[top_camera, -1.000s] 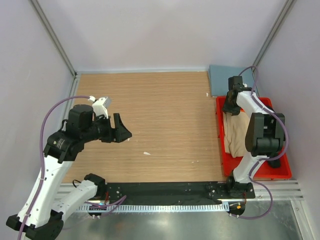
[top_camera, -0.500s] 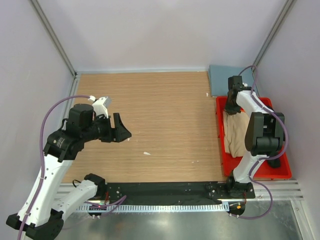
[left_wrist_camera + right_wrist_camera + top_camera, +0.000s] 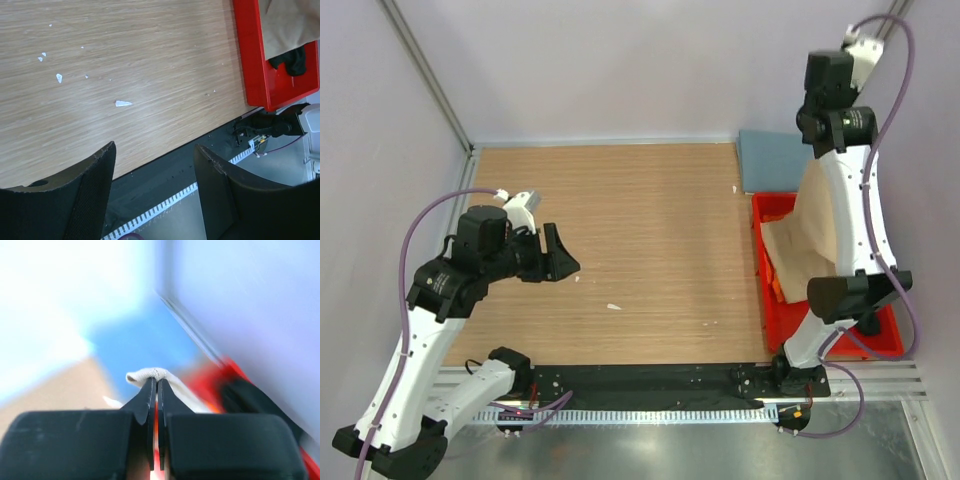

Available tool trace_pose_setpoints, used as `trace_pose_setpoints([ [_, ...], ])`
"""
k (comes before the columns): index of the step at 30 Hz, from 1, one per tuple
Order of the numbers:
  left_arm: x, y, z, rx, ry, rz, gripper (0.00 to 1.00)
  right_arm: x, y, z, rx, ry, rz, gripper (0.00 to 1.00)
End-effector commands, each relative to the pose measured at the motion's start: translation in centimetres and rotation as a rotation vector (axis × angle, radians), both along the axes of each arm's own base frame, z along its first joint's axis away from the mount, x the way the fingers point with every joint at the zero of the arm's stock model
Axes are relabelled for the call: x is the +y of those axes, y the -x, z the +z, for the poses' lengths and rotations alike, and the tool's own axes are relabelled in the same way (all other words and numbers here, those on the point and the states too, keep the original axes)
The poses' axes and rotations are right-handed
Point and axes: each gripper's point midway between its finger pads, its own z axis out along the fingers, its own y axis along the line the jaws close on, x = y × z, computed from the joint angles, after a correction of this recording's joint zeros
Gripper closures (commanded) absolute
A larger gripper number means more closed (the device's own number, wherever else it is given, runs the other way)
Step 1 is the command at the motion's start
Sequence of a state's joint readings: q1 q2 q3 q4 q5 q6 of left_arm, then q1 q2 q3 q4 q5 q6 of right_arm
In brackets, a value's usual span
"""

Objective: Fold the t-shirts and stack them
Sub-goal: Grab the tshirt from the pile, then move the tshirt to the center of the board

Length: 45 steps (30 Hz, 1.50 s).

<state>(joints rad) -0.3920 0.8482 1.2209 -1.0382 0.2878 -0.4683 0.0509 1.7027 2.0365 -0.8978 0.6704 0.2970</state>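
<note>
Next, my right gripper swings down to a spot in the air above the tabletop, beside the red bin, to free the t-shirt's fold. That spot lies below, to the gripper's left in the top view.
My right gripper [image 3: 817, 150] is raised high above the back of the red bin [image 3: 882, 342] and is shut on a fold of the tan-beige t-shirt [image 3: 810, 230]. The shirt hangs from it down into the bin. The pinched fold [image 3: 150, 374] shows at the closed tips of the right gripper [image 3: 156, 382] in the blurred right wrist view. An orange t-shirt [image 3: 776, 287] peeks out in the bin. A slate blue-grey t-shirt [image 3: 766, 160] lies flat at the table's back right. A black t-shirt [image 3: 295, 60] lies in the bin [image 3: 250, 60] below the tan one [image 3: 285, 25]. My left gripper [image 3: 563, 256] hovers open and empty over the table's left side; its jaws [image 3: 155, 150] stand wide apart.
Small white scraps [image 3: 613, 306] lie on the wooden table [image 3: 650, 230]. A black rail [image 3: 650, 380] runs along the near edge. Walls and metal posts [image 3: 425, 75] close in the left, back and right sides.
My right arm has swung sharply up from the bin, lifting the tan t-shirt so it hangs stretched. The left arm has barely moved.
</note>
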Motion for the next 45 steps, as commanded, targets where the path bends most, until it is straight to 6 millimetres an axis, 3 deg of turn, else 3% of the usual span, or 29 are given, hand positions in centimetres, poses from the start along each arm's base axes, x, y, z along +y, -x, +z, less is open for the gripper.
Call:
trace_pose_setpoints([
  [1, 0.6, -0.3, 1.0, -0.016, -0.011, 0.045, 0.37, 7.5, -0.2, 14.7, -0.39, 0.01, 0.189, 0.99],
  [2, 0.8, -0.3, 1.1, -0.017, -0.017, 0.059, 0.39, 11.3, -0.3, 16.9, -0.46, -0.025, 0.288, 0.99],
  [5, 2.1, -0.4, 1.8, -0.038, -0.029, 0.136, 0.45, 19.1, 1.7, 25.3, -0.785, -0.224, 0.57, 0.99],
  [6, 2.3, -0.4, 2.0, -0.044, -0.022, 0.162, 0.46, 22.6, 1.8, 25.3, -0.811, -0.328, 0.663, 0.99],
  [7, 2.7, -0.2, 2.5, -0.067, -0.013, 0.185, 0.46, 24.6, 2.8, 28.4, -0.957, -0.514, 0.721, 0.99],
  [9, 3.2, 0.0, 3.2, -0.088, 0.006, 0.224, 0.46, 30.6, 5.4, 31.1, -1.05, -0.794, 0.945, 0.99],
  [11, 3.8, 0.3, 4.0, -0.104, 0.009, 0.252, 0.46, 33.3, 7.2, 33.0, -1.078, -0.952, 1.076, 0.99],
  [12, 4.2, 0.5, 4.2, -0.11, 0.007, 0.271, 0.47, 36.1, 7.6, 32.8, -1.035, -1.037, 1.211, 0.99],
  [13, 4.7, 0.7, 4.3, -0.109, 0.001, 0.294, 0.47, 36.9, 8.4, 34.0, -1.076, -1.144, 1.278, 0.99],
  [14, 5.7, 0.8, 4.8, -0.134, -0.009, 0.344, 0.47, 37.9, 8.6, 34.0, -1.042, -1.333, 1.307, 0.99],
  [15, 6.2, 1.0, 5.7, -0.161, -0.003, 0.372, 0.47, 39.6, 6.8, 31.4, -0.951, -1.427, 1.299, 0.99],
  [17, 7.7, 1.7, 6.8, -0.205, 0.009, 0.441, 0.46, 40.5, 5.5, 28.8, -0.82, -1.576, 1.328, 0.99],
  [18, 8.0, 2.0, 7.7, -0.232, 0.022, 0.456, 0.45, 41.7, 3.9, 25.4, -0.733, -1.554, 1.317, 0.99],
  [19, 8.4, 2.3, 7.9, -0.241, 0.026, 0.471, 0.41, 42.6, 3.9, 22.4, -0.591, -1.508, 1.313, 0.99],
  [20, 8.7, 2.5, 8.1, -0.244, 0.03, 0.482, 0.4, 42.8, 3.2, 19.4, -0.506, -1.425, 1.269, 0.99],
  [21, 8.9, 2.8, 8.2, -0.244, 0.031, 0.49, 0.39, 42.8, 2.1, 13.7, -0.384, -1.291, 1.212, 0.98],
  [23, 8.8, 3.2, 7.6, -0.214, 0.029, 0.486, 0.4, 39.0, 2.8, 9.4, -0.273, -1.201, 1.087, 0.98],
  [24, 8.5, 3.6, 7.5, -0.205, 0.042, 0.467, 0.4, 37.7, 2.7, 2.6, -0.146, -1.195, 0.998, 0.98],
  [25, 8.3, 3.6, 7.0, -0.191, 0.042, 0.459, 0.39, 35.5, 4.3, 3.3, -0.182, -1.167, 1.014, 0.99],
  [26, 8.1, 3.7, 6.7, -0.183, 0.047, 0.455, 0.38, 33.4, 4.7, 1.1, -0.121, -1.173, 1.008, 0.99],
  [28, 7.4, 3.7, 6.0, -0.157, 0.063, 0.429, 0.37, 30.1, 7.3, -6.1, 0.086, -1.105, 0.969, 0.99],
  [29, 6.8, 3.6, 5.2, -0.13, 0.061, 0.405, 0.37, 28.5, 8.8, -7.1, 0.123, -1.043, 0.963, 0.98],
  [31, 5.5, 3.0, 4.6, -0.099, 0.08, 0.355, 0.36, 24.3, 11.9, -12.1, 0.285, -0.873, 0.875, 0.99],
  [34, 3.8, 1.4, 2.2, -0.004, 0.065, 0.319, 0.37, 18.5, 15.3, -15.2, 0.397, -0.649, 0.648, 0.98],
  [36, 3.4, 0.3, 0.0, 0.074, 0.026, 0.335, 0.36, 14.9, 16.8, -15.9, 0.392, -0.529, 0.488, 0.99],
  [38, 2.3, -1.4, -2.1, 0.16, -0.007, 0.327, 0.28, 14.4, 17.7, -16.3, 0.381, -0.529, 0.465, 0.9],
  [39, 1.7, -2.5, -3.0, 0.17, -0.007, 0.318, 0.25, 14.5, 18.4, -16.9, 0.395, -0.543, 0.465, 0.7],
  [41, 0.0, -4.5, -4.9, 0.239, -0.011, 0.292, 0.19, 15.6, 18.9, -17.2, 0.418, -0.577, 0.529, 0.44],
  [45, -4.1, -10.7, -5.3, 0.18, 0.089, 0.221, 0.17, 16.7, 18.2, -17.2, 0.38, -0.587, 0.617, 0.27],
])
